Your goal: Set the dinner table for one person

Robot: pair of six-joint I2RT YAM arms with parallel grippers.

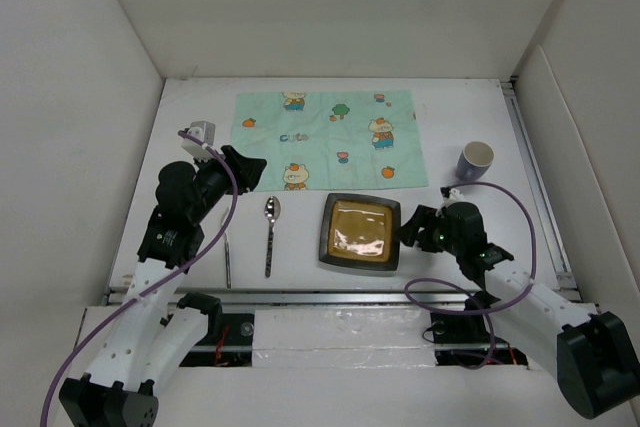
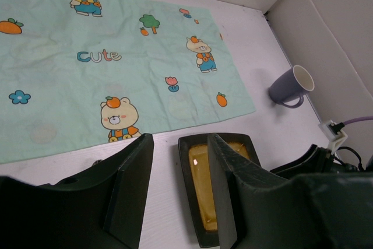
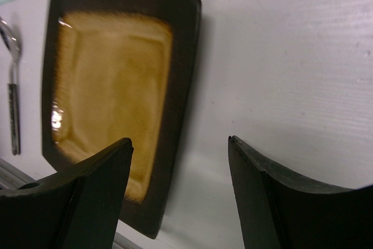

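My right gripper will next move down and to the left in the top view onto the plate's mug-side rim (image 1: 394,234) (image 3: 166,138), with its open fingers on both sides of that rim.
The white dinner table (image 1: 470,107) carries a mint-green cartoon mat (image 1: 330,137) at the back. A square dark plate (image 1: 360,232) with an amber centre lies near the front, with a spoon (image 1: 271,232) to its left. My left gripper (image 1: 250,169) hovers over the mat's near-left corner, open and empty. In the left wrist view that gripper (image 2: 179,141) frames the plate (image 2: 198,179) beyond it. My right gripper (image 1: 408,232) is at the plate's right edge. In its wrist view it (image 3: 179,141) stands wide open and low over the table, straddling the plate's (image 3: 111,74) rim and holding nothing.
A purple mug (image 1: 475,160) stands upright at the right of the mat. A thin metal utensil (image 1: 228,257) lies left of the spoon, under my left arm. White walls close in the table on three sides, and a metal rail runs along the front edge.
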